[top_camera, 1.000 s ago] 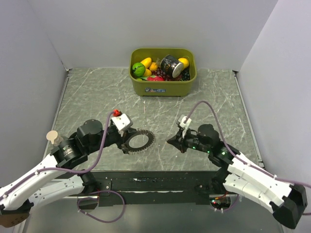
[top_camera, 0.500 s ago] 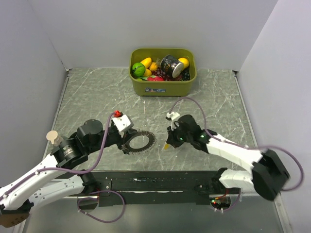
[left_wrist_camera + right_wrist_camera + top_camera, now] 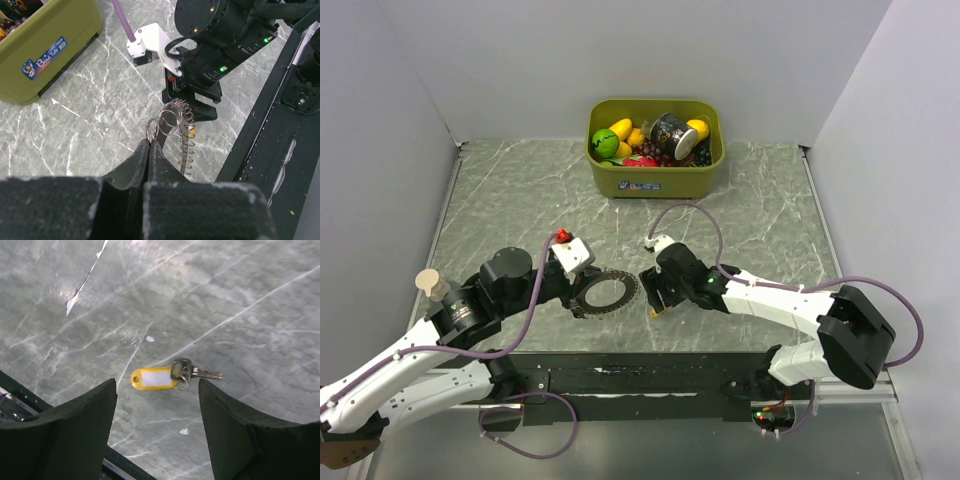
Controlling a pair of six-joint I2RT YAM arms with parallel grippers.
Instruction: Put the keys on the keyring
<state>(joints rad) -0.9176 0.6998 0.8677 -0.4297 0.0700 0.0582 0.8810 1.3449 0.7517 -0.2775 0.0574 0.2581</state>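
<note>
The little metal loop (image 3: pixel 182 384) lies below and nearer the finger on the right in the wrist view, so I will next lower my right gripper onto it and shift toward that side.
A key with a yellow tag (image 3: pixel 152 377) and a silver blade (image 3: pixel 200 373) lies flat on the marble table. My right gripper (image 3: pixel 157 390) hangs open above it, one finger on each side, touching nothing. In the top view the yellow tag (image 3: pixel 660 311) peeks out under the right gripper (image 3: pixel 655 296), just right of the keyring (image 3: pixel 629 288). The keyring is a grey ring with a coiled rim (image 3: pixel 186 142). My left gripper (image 3: pixel 150 145) is shut on small wire loops (image 3: pixel 152 131) at its edge and holds it high above the table. No other keys show.
An olive tub (image 3: pixel 655 180) with toy fruit and a can stands at the back centre. A black rail (image 3: pixel 620 375) runs along the table's near edge, close in front of both grippers. White walls close in the left, right and back.
My right arm swung left toward the keyring, and its gripper went from shut to open. The yellow-tagged key it carried now lies on the table. The left arm kept still.
</note>
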